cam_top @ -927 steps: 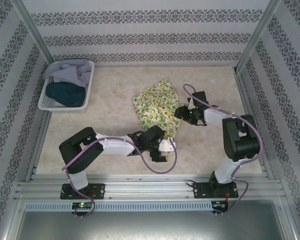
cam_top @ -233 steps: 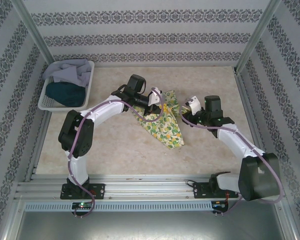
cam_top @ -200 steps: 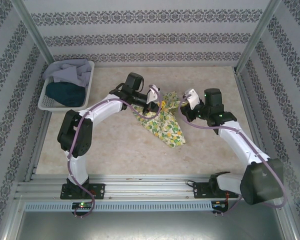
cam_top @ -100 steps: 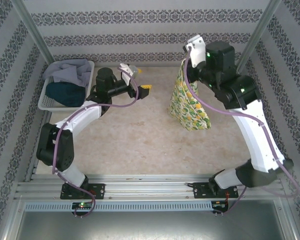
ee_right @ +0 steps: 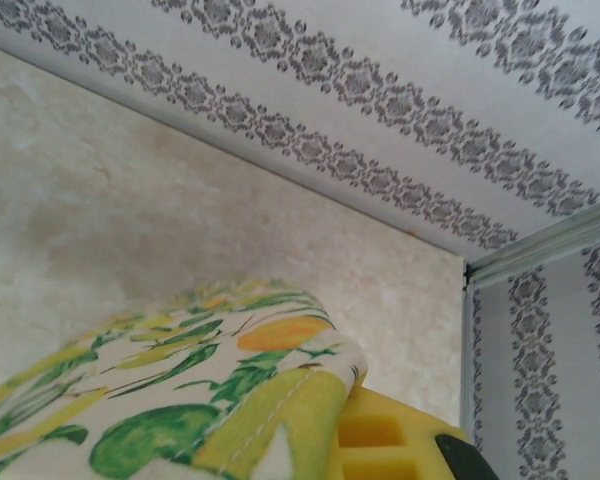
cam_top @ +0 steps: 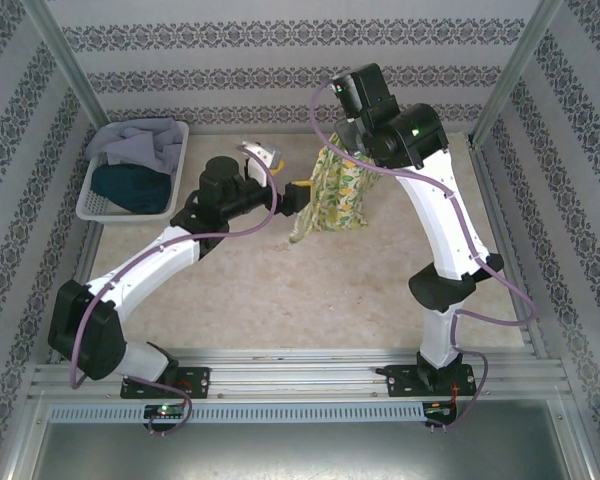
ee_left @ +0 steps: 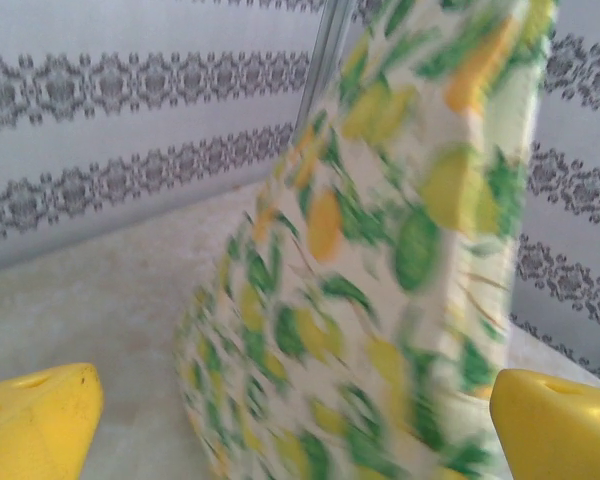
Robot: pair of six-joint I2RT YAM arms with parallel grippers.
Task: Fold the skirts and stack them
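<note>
My left gripper moves its open fingers down and back next and closes there, since the skirt's free lower end point(cam_top: 298, 236) hangs below and back.
The yellow fruit-print skirt point(cam_top: 337, 195) hangs in the air over the back middle of the table, and my right gripper point(cam_top: 334, 146) is shut on its top edge. In the right wrist view the skirt's hem point(ee_right: 230, 400) is pinched against the yellow pad point(ee_right: 395, 440). My left gripper point(cam_top: 283, 180) is open just left of the hanging cloth. In the left wrist view the skirt point(ee_left: 380, 260) hangs blurred just ahead of the wide-apart yellow fingertips point(ee_left: 35, 420). The grey-lavender skirt point(cam_top: 140, 143) and the dark teal skirt point(cam_top: 130, 187) lie in the basket.
The white lattice basket point(cam_top: 93, 206) sits at the back left corner. Patterned walls and metal posts point(cam_top: 505, 75) enclose the beige table point(cam_top: 280, 290). The right arm point(cam_top: 450, 230) arches tall over the right side.
My left gripper opened and let go of the yellow skirt. The right arm lifted the skirt off the table and swung it left. The left arm drew back, then reached toward the hanging cloth.
</note>
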